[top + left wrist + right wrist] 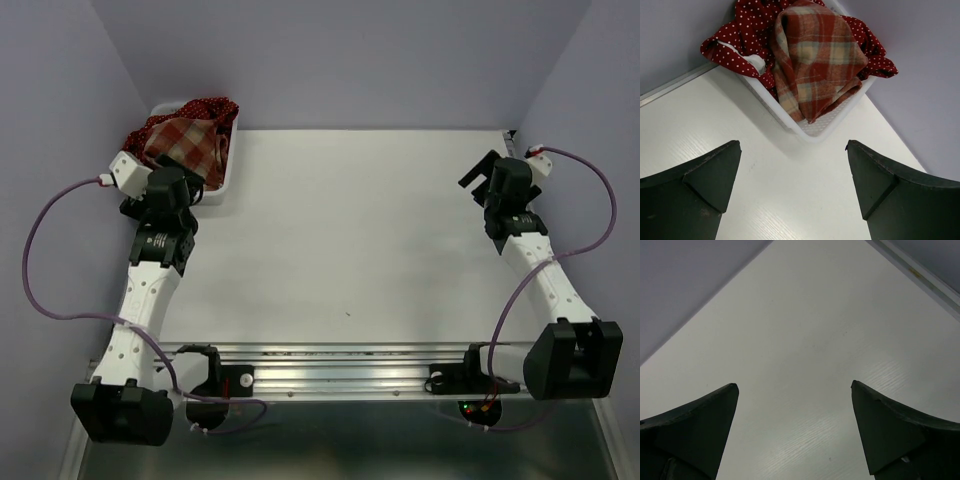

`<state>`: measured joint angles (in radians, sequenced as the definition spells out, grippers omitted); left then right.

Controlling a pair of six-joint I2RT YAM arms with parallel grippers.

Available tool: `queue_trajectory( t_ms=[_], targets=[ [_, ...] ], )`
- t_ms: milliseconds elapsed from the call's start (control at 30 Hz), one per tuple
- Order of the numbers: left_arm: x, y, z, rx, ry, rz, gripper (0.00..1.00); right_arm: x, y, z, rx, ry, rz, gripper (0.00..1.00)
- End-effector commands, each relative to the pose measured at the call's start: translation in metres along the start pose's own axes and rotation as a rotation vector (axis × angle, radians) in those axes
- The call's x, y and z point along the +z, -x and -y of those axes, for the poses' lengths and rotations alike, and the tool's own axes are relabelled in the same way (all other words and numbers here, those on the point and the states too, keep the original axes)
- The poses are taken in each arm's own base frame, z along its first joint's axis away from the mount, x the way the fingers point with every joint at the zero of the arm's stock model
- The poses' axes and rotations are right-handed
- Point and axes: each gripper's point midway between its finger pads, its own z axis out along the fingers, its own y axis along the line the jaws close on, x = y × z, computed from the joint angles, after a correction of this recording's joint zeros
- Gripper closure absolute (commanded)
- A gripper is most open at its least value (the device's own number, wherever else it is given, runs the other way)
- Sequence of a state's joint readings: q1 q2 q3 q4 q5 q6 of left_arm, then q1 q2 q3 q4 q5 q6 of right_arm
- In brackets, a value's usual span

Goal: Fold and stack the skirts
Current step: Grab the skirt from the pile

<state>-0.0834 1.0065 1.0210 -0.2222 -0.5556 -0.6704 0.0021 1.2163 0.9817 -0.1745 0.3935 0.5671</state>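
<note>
The left gripper moves outward and down next onto the plaid skirt's curled fold beside the dotted skirt, since that fold lies outward and below it.
A red-and-cream plaid skirt lies on top of dark red dotted skirts in a white lattice basket at the table's far left corner. From above the plaid skirt and a dotted skirt fill the basket. My left gripper is open and empty, over bare table just in front of the basket. My right gripper is open and empty over bare table at the far right; from above it sits near the right wall.
The white table spreads between the arms. Purple walls close the back and both sides. A metal rail runs along the near edge between the arm bases.
</note>
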Motion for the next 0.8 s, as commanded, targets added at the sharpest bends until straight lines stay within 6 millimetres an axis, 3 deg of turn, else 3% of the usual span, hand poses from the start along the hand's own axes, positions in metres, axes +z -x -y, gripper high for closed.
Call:
queue_trajectory(
  t_ms=[0,67,133,167,200,233,267,333,367,400,467,500,567,667,700,767],
  targets=[
    [0.015,0.001,-0.002,-0.028,0.066,0.022,0.02,0.0,0.02,-0.014,-0.012,0.027,0.033,0.0],
    [0.028,0.01,0.0,-0.046,0.07,0.015,0.01,0.0,0.018,-0.022,-0.044,0.072,0.017,0.0],
    [0.052,0.004,-0.001,-0.024,0.067,-0.036,0.01,0.003,0.015,-0.025,-0.094,0.098,0.012,0.0],
    [0.063,0.02,-0.003,-0.029,0.068,-0.01,0.01,0.003,0.016,-0.027,-0.095,0.106,0.013,0.0],
    [0.081,0.012,-0.007,-0.012,0.092,-0.035,0.01,0.006,0.015,-0.028,-0.099,0.102,0.006,0.0],
    [0.091,0.021,0.003,-0.021,0.064,-0.027,0.01,0.007,0.015,-0.03,-0.109,0.109,0.004,0.0],
    [0.112,0.014,-0.007,0.011,0.095,-0.051,0.01,0.007,0.019,-0.033,-0.124,0.119,0.008,0.0],
    [0.131,0.013,-0.001,0.021,0.073,-0.074,0.01,0.009,0.019,-0.034,-0.133,0.122,0.007,0.0],
    [0.14,0.027,0.008,0.027,0.049,-0.058,0.01,0.009,0.021,-0.035,-0.129,0.118,0.012,0.0],
    [0.158,0.014,0.005,0.068,0.056,-0.092,0.01,0.01,0.022,-0.035,-0.108,0.114,0.015,0.0],
    [0.174,0.023,0.012,0.081,0.053,-0.088,0.01,0.011,0.018,-0.039,-0.111,0.133,-0.002,0.0],
    [0.192,0.01,0.005,0.102,0.07,-0.118,0.01,0.011,0.018,-0.042,-0.117,0.145,-0.009,0.0],
    [0.208,0.016,0.013,0.125,0.041,-0.118,0.01,0.014,0.011,-0.048,-0.136,0.181,-0.039,0.0],
    [0.238,0.008,0.015,0.169,0.015,-0.155,0.01,0.015,0.007,-0.055,-0.142,0.214,-0.061,0.0],
    [0.251,-0.005,0.008,0.177,0.032,-0.18,0.01,0.016,0.005,-0.056,-0.145,0.222,-0.068,0.0],
    [0.261,0.001,0.016,0.195,-0.001,-0.172,0.01,0.015,0.003,-0.06,-0.146,0.243,-0.082,0.0]
  ],
)
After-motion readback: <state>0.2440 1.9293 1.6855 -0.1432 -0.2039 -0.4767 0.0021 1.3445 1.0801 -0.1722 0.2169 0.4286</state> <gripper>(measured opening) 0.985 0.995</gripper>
